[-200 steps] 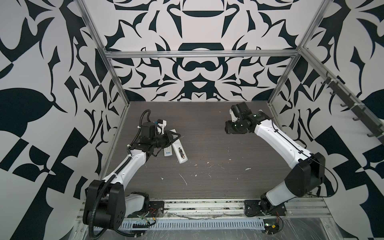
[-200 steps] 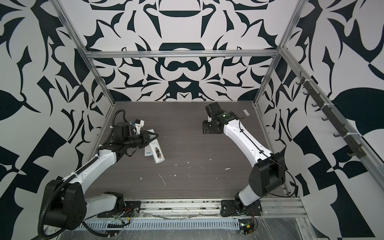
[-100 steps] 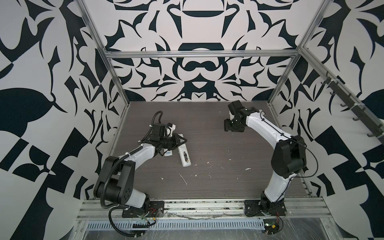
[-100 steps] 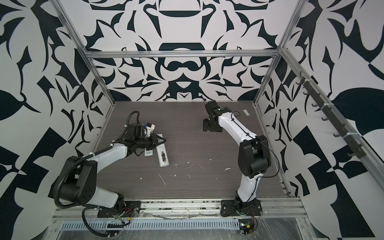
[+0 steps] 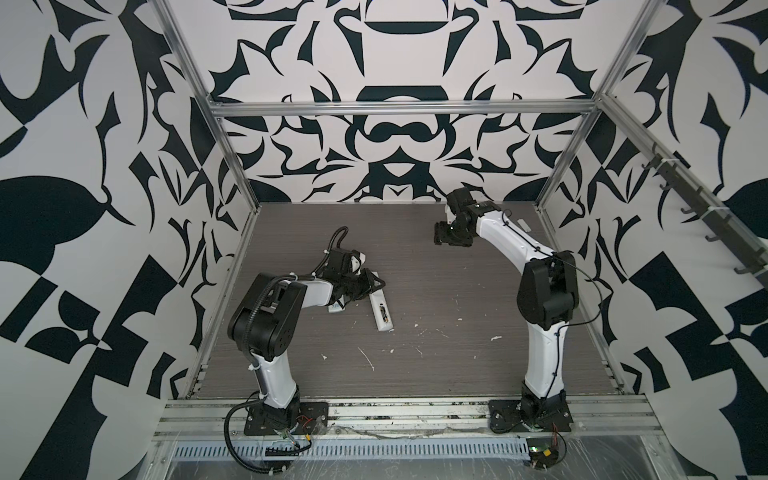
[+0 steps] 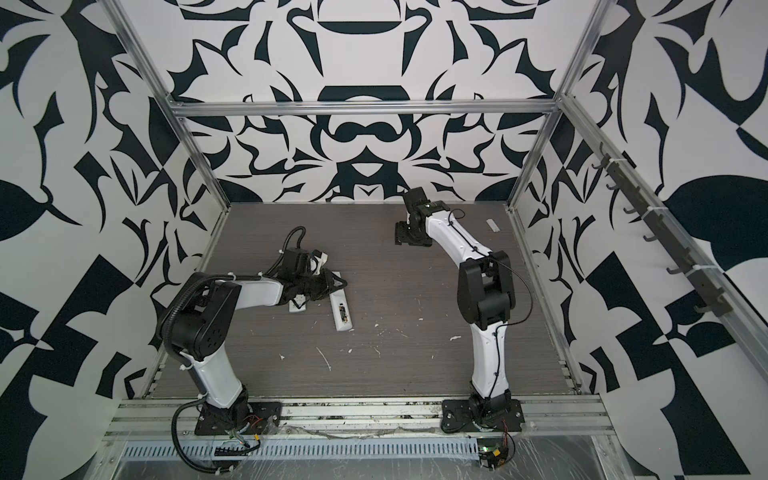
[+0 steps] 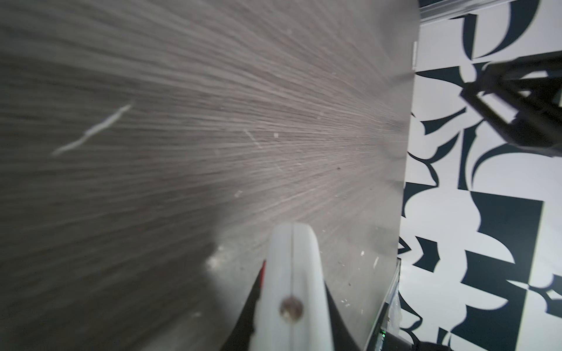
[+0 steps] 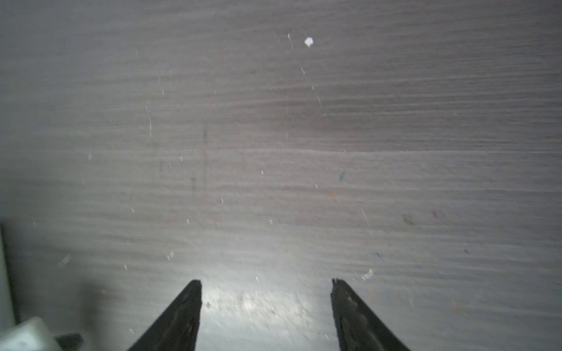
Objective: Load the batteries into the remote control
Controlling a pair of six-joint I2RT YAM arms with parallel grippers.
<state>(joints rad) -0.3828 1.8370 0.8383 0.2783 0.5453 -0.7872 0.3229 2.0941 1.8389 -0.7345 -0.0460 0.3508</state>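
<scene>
The remote's far end [image 5: 375,274] [image 7: 291,257] comes free next as my left gripper lowers a little further and then spreads its fingers, since the tabletop lies close below them.
A white remote control [image 5: 380,322] [image 6: 343,324] lies back-up on the left of the table. Batteries [image 5: 383,312] [image 6: 341,312] show dark and gold in its open compartment. My left gripper [image 5: 374,284] [image 6: 334,284] is shut on the remote's far end. In the left wrist view the remote [image 7: 292,249] shows edge-on between the black jaws of that gripper [image 7: 292,273], a red spot on one side. My right gripper [image 5: 449,239] [image 6: 410,239] hangs over the far right of the table. Its jaws [image 8: 266,282] are open with only bare table between them.
A second white piece [image 5: 336,308] [image 6: 297,306] lies partly under the left wrist. A small white strip [image 5: 524,226] [image 6: 493,225] sits by the far right wall. White scraps [image 5: 368,358] [image 6: 324,358] dot the front half. Patterned walls close three sides.
The left gripper has shifted right, taking the remote's far end with it, and its elbow has swung up. The right jaws have spread wider and the right arm has come down lower.
</scene>
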